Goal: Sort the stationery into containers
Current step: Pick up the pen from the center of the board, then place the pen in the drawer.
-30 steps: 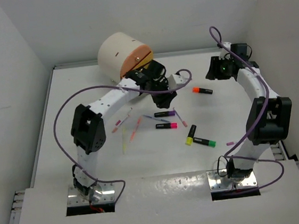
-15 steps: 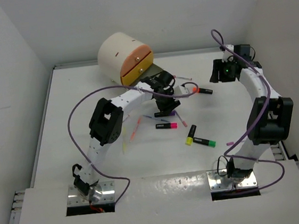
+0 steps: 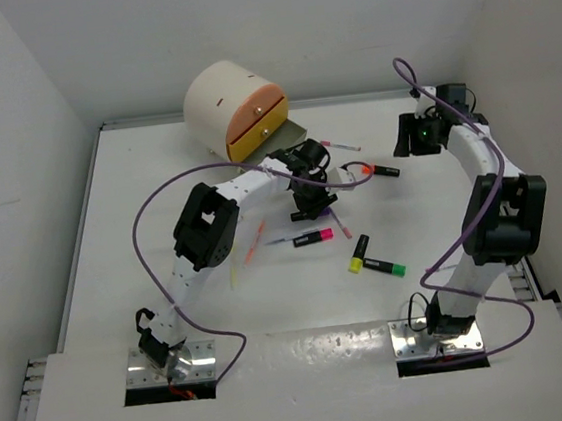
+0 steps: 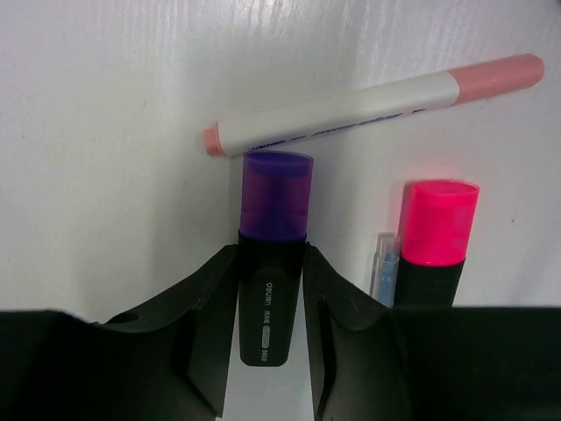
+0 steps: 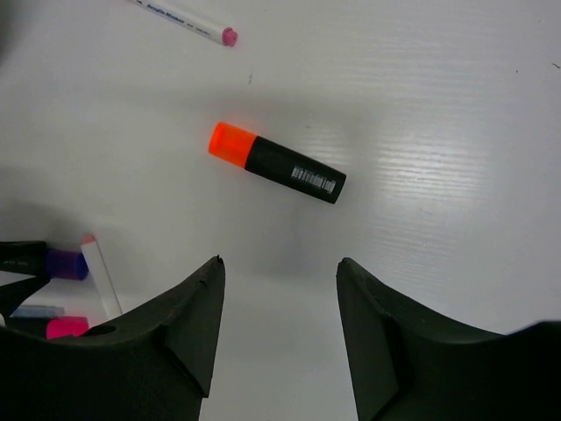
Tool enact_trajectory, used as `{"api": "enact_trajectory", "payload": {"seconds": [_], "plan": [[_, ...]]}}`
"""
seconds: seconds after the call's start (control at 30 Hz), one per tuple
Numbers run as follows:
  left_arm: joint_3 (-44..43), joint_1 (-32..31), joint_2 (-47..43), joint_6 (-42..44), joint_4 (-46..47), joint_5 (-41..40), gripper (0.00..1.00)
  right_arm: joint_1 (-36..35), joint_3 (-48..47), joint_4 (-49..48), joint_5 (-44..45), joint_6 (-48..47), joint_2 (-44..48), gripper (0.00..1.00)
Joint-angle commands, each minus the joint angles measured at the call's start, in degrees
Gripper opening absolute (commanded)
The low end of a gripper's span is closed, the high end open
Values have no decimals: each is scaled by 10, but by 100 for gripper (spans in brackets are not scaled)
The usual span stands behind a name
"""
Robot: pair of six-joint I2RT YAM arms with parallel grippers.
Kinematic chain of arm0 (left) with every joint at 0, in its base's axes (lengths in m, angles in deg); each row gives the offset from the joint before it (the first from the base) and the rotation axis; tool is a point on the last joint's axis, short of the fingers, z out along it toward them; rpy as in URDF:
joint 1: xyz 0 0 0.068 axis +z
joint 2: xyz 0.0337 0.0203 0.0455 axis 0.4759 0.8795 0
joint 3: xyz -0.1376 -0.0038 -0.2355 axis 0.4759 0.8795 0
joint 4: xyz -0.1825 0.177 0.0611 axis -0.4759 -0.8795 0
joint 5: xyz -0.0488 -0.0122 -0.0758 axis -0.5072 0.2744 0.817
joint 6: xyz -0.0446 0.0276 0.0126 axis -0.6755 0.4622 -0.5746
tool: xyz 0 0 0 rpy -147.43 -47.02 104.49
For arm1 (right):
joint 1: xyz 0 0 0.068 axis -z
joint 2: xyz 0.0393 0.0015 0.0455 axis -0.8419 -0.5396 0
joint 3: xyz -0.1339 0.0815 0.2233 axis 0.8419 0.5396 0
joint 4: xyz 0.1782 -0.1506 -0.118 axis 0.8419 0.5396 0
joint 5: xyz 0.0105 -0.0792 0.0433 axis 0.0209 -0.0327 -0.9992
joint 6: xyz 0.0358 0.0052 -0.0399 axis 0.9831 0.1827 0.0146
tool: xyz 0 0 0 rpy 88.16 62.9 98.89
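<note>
The grey-green drawer (image 3: pixel 282 141) below the yellow-orange one is open. My left gripper will carry the black highlighter up and outward over that drawer next and release it there.
My left gripper (image 4: pixel 272 263) is shut on the black body of a purple-capped highlighter (image 4: pixel 276 197) that lies on the table; in the top view it is at mid table (image 3: pixel 312 203). A pink-capped highlighter (image 4: pixel 436 230) and a thin blue pen (image 4: pixel 384 267) lie just in front of it. A white pen with pink cap (image 4: pixel 351 110) lies across the purple cap's end. My right gripper (image 5: pixel 279 263) is open and empty, hovering near an orange-capped highlighter (image 5: pixel 276 164). The cream round cabinet (image 3: pixel 219 96) stands at back left with a pink-peach drawer (image 3: pixel 257 105) and a yellow-orange drawer (image 3: pixel 252 143).
Yellow-capped (image 3: pixel 357 255) and green-capped (image 3: pixel 385 267) highlighters lie at centre right. A pink pen (image 3: pixel 254 243) and a yellow pen (image 3: pixel 233 272) lie at centre left. A pink-tipped white pen (image 3: pixel 341 145) lies behind the left gripper. Purple cables loop off both arms.
My left arm has come almost straight down over the purple-capped highlighter, jaws now against it. The right arm has barely moved.
</note>
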State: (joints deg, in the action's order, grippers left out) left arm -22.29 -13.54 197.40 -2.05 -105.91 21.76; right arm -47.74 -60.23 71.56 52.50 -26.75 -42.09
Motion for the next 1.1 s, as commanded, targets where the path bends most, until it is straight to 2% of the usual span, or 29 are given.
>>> {"api": "enact_trajectory", "payload": {"seconds": [0.0, 0.1, 0.2, 0.33, 0.4, 0.47, 0.6, 0.8, 1.07], "plan": [[-14, -1, 4, 5, 7, 8, 32, -4, -31, -13, 4, -18, -14, 54], [-17, 6, -8, 0, 6, 21, 19, -11, -38, -18, 2, -41, -35, 54], [-18, 26, -45, -34, 26, 53, 15, -25, -41, -25, 2, -83, -55, 54], [-55, 42, -94, -76, 36, 62, 11, -49, -48, -45, 23, -125, -87, 60], [-78, 46, -117, -96, 32, 48, 9, -53, -63, -46, 27, -131, -110, 60], [-131, 48, -131, -109, 26, 12, 8, -67, -71, -54, 42, -145, -125, 59], [-176, 47, -131, -109, -1, -68, 8, -85, -72, -75, 66, -172, -144, 58], [-163, 60, -141, -99, 18, -163, 8, -91, -81, -98, 87, -223, -185, 58], [-141, 92, -131, -90, 45, -212, 8, -91, -63, -90, 57, -275, -203, 53]]}}
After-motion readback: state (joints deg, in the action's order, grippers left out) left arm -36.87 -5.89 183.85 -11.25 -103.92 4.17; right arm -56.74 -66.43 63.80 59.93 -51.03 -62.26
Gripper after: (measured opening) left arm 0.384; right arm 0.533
